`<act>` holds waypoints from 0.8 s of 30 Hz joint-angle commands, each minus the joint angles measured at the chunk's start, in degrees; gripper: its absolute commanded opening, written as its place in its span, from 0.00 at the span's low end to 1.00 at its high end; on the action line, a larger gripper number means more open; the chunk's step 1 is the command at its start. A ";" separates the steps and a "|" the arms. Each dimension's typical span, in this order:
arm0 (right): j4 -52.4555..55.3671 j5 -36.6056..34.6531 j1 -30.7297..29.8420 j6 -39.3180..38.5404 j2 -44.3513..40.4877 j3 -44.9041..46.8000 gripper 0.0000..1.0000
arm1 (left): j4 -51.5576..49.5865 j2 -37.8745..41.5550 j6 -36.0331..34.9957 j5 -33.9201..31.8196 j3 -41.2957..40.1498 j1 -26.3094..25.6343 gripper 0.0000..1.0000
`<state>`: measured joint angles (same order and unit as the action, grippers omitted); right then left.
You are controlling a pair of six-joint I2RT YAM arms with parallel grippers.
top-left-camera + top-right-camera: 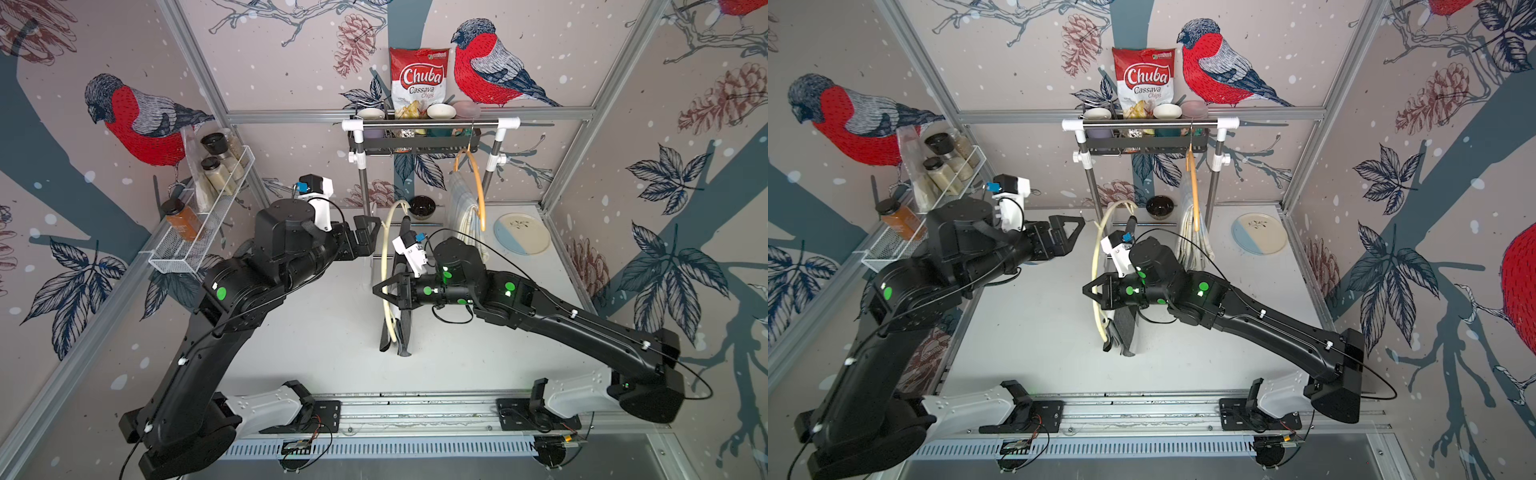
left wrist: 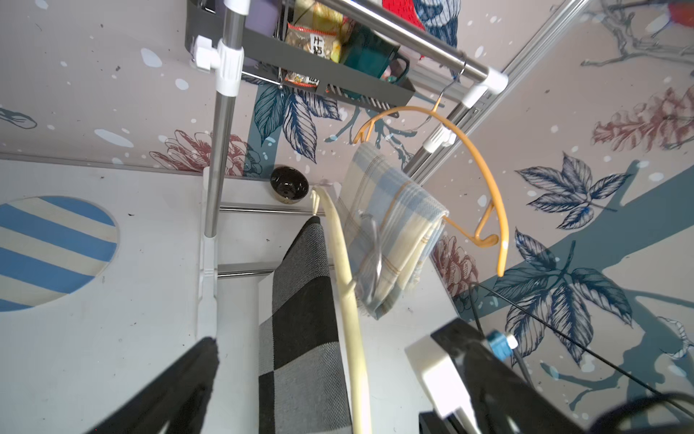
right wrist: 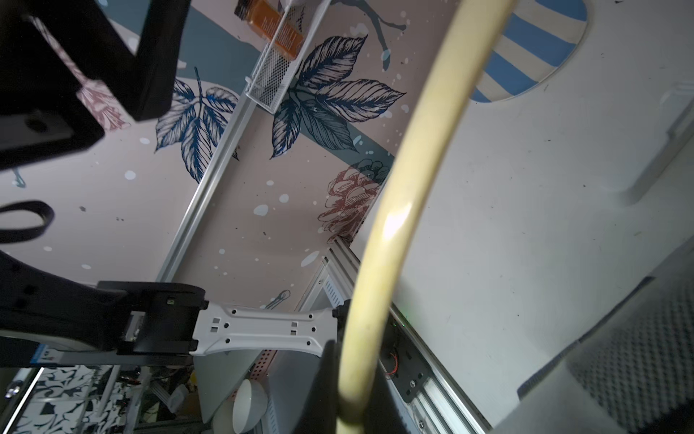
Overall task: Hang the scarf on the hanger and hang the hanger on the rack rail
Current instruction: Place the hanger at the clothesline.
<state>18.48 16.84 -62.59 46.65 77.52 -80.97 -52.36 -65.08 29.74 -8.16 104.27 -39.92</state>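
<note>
I should raise the cream hanger (image 1: pixel 384 257) up and outward with my right gripper to the bare bar beside the orange hanger and let go, since the scarf already hangs along it.
A cream hanger (image 1: pixel 384 257) (image 1: pixel 1096 257) stands on edge over the middle of the table. My right gripper (image 1: pixel 380 291) (image 3: pixel 349 413) is shut on its lower arm. The black-and-grey checked scarf (image 1: pixel 401 328) (image 2: pixel 300 300) hangs along this hanger, its lower end reaching the table. My left gripper (image 1: pixel 370 232) (image 2: pixel 311 406) is open just to the left of the hanger's upper end and holds nothing. Behind them, an orange hanger (image 1: pixel 480 187) carrying a blue-and-cream plaid cloth (image 1: pixel 459 208) hangs from the rail (image 1: pixel 430 123).
A black bowl (image 1: pixel 422 206) sits under the rail and a cream-and-blue plate (image 1: pixel 521 232) at the back right. A wire basket (image 1: pixel 199 245) of spice jars is on the left wall. A shelf (image 1: pixel 415 143) with a chips bag sits behind the rail.
</note>
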 commanded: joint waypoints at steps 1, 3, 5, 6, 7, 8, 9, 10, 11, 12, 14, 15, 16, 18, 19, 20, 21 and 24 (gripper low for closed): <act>-7.56 7.81 3.98 1.16 -0.58 -4.77 0.00 | 3.10 1.99 -5.30 0.51 0.18 0.44 0.99; -3.76 9.35 6.75 0.63 -0.48 -7.92 0.00 | 1.71 3.44 -5.89 1.24 -0.06 0.46 0.99; -4.99 11.44 9.42 2.99 -0.71 -8.87 0.00 | 3.98 6.45 -5.92 1.43 -4.86 0.46 0.99; -5.97 13.22 11.13 4.96 -0.28 -9.49 0.00 | 5.48 8.04 -5.92 0.99 -6.89 0.46 0.99; -6.57 14.77 12.37 6.46 0.28 -10.39 0.00 | 6.69 9.10 -5.92 0.58 -9.34 0.46 0.99; -6.76 15.77 13.46 7.51 0.87 -11.49 0.00 | 7.23 9.81 -5.92 0.38 -10.71 0.46 0.99; -6.63 16.70 14.38 8.34 1.76 -12.63 0.00 | 7.25 10.08 -5.92 0.31 -11.79 0.48 0.99; -6.64 18.17 15.52 9.90 2.99 -14.04 0.00 | 7.07 10.14 -6.04 0.39 -12.65 0.46 0.99; -6.97 19.00 16.45 11.40 4.11 -14.86 0.00 | 6.96 10.10 -6.13 0.55 -13.47 0.46 0.99; -7.77 19.97 17.32 12.61 4.86 -15.55 0.00 | 6.86 10.02 -6.26 0.72 -14.11 0.46 0.99; -9.30 21.21 18.65 14.73 6.81 -17.06 0.00 | 6.80 9.97 -6.48 1.32 -15.31 0.46 0.99; -9.59 21.53 19.14 15.09 7.62 -18.27 0.00 | 6.85 9.97 -6.57 1.41 -15.65 0.46 0.99; -9.15 21.83 19.63 14.91 8.55 -20.11 0.00 | 6.87 10.02 -6.66 1.50 -16.21 0.46 0.99; -7.77 22.24 20.66 14.72 10.72 -24.03 0.00 | 7.28 10.21 -7.01 1.55 -17.17 0.46 0.99; -7.48 22.50 21.28 14.92 11.87 -25.67 0.00 | 7.45 10.28 -7.05 1.61 -17.66 0.46 0.99; -7.42 22.91 21.87 15.48 12.84 -27.29 0.00 | 7.67 10.38 -7.14 1.64 -18.01 0.46 0.99; -7.39 23.19 22.54 16.03 13.79 -28.51 0.00 | 7.86 10.47 -7.15 1.81 -18.60 0.52 0.99; -7.85 24.11 24.42 18.71 16.88 -31.97 0.00 | 8.43 10.73 -7.02 2.20 -20.38 0.47 0.99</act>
<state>16.69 38.72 -39.24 63.53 92.71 -110.50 -47.24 -54.61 23.57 -6.70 84.88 -39.79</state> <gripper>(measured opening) 0.085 0.987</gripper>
